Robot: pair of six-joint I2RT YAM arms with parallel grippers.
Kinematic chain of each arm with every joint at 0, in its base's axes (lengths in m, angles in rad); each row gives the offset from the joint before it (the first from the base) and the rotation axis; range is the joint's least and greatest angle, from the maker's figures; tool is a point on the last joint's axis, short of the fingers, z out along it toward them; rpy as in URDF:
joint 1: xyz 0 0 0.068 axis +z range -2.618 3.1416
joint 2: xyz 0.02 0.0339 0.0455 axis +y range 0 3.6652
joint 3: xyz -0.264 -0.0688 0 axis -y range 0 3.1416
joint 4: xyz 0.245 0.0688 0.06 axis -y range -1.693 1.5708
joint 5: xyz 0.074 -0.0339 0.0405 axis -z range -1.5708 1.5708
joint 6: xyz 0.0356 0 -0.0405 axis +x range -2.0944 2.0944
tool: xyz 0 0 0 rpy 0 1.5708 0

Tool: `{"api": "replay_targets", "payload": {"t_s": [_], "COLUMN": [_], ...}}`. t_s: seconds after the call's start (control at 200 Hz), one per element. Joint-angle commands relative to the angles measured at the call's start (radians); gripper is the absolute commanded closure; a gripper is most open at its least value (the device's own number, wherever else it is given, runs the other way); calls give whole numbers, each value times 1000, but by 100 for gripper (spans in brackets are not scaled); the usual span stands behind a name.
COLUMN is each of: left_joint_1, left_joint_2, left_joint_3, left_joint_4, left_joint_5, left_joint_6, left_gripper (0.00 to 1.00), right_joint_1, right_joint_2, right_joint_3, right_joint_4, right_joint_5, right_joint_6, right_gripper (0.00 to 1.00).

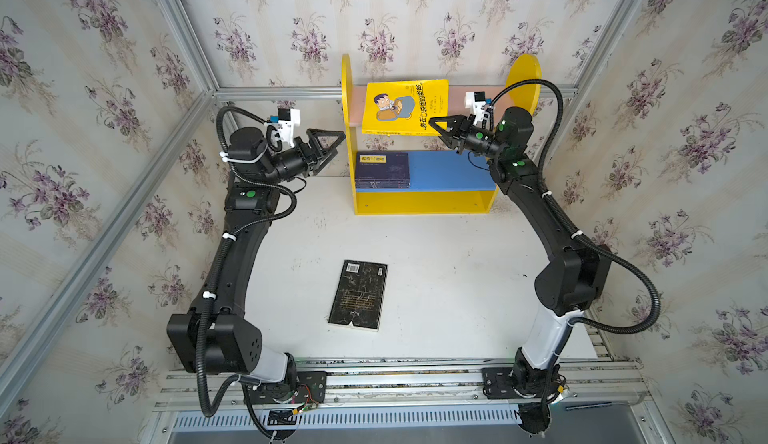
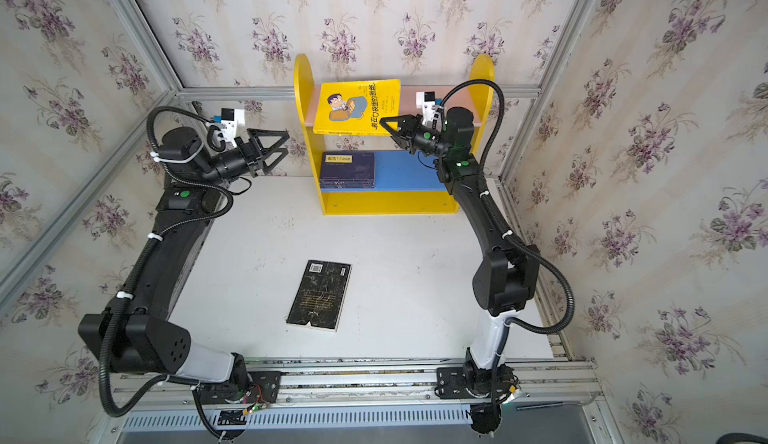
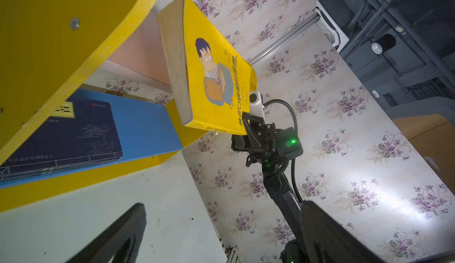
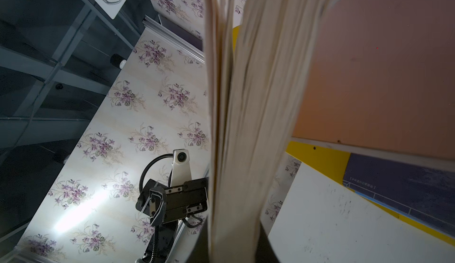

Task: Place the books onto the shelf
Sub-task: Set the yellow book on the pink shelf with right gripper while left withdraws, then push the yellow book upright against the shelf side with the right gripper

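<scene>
I should next push my right gripper outward, toward the shelf's yellow side by my left gripper, and release the book's corner over the pink board, because the book sticks out past the board's front.
The shelf (image 1: 419, 204) stands at the back of the table, with yellow sides, a pink upper board (image 1: 459, 97) and a blue lower board (image 1: 449, 169). My right gripper (image 1: 435, 126) is shut on a corner of the bright yellow book (image 1: 401, 107), which it holds tilted at the pink board. The book's page edges (image 4: 241, 126) fill the right wrist view. Navy books (image 1: 382, 169) lie stacked on the left of the blue board. A black book (image 1: 359, 294) lies flat mid-table. My left gripper (image 1: 340, 142) is open and empty, just left of the shelf's left side.
Floral-papered walls with aluminium frame bars (image 1: 274, 93) close in the back and both sides. The arms' base rail (image 1: 395, 379) runs along the front edge. The right half of the blue board is bare.
</scene>
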Motion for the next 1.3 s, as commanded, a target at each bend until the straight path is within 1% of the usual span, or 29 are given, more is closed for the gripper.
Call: {"api": "replay_targets", "payload": {"t_s": [0.0,0.18,0.31,0.365,0.48,0.605,0.675,0.75,0.78,0.81,0.835,0.914,0.969,1.114,1.119,1.139,1.294], "left_joint_1": [16,16,16,16,15,16,15,15,15,15,14,12,11,7,6,7,4], "left_joint_2": [-22,-26,-19,-11,3,17,25,36,39,42,44,51,55,61,61,61,63], "left_joint_3": [-42,-71,-76,-75,-69,-65,-63,-56,-55,-54,-52,-53,-53,-57,-57,-58,-64], "left_joint_4": [2,-8,-17,-17,-18,-17,-17,-18,-18,-18,-18,-18,-18,-18,-18,-18,-18], "left_joint_5": [-42,-59,-74,-80,-87,-93,-96,-94,-95,-95,-95,-95,-92,-88,-89,-89,-86], "left_joint_6": [13,21,23,20,13,7,2,-4,-5,-5,-5,-8,-8,-8,-9,-8,-8], "left_gripper": [1,1,1,1,1,1,1,1,1,1,1,1,1,1,1,1,1], "right_joint_1": [12,21,30,34,38,45,47,47,47,47,47,47,47,47,47,47,51], "right_joint_2": [63,223,359,396,436,448,449,451,450,449,445,426,410,369,366,364,335], "right_joint_3": [137,415,652,702,709,708,708,708,708,708,708,708,708,708,708,708,708], "right_joint_4": [-93,-187,-348,-354,-293,-290,-291,-297,-301,-307,-316,-369,-416,-559,-569,-586,-727], "right_joint_5": [19,36,57,60,69,68,71,83,87,93,100,133,168,276,284,295,388], "right_joint_6": [-84,-91,-117,-98,-30,-31,-29,-29,-30,-31,-37,-79,-116,-207,-214,-223,-301], "right_gripper": [95,95,95,94,91,89,82,78,75,70,66,58,53,46,44,41,41]}}
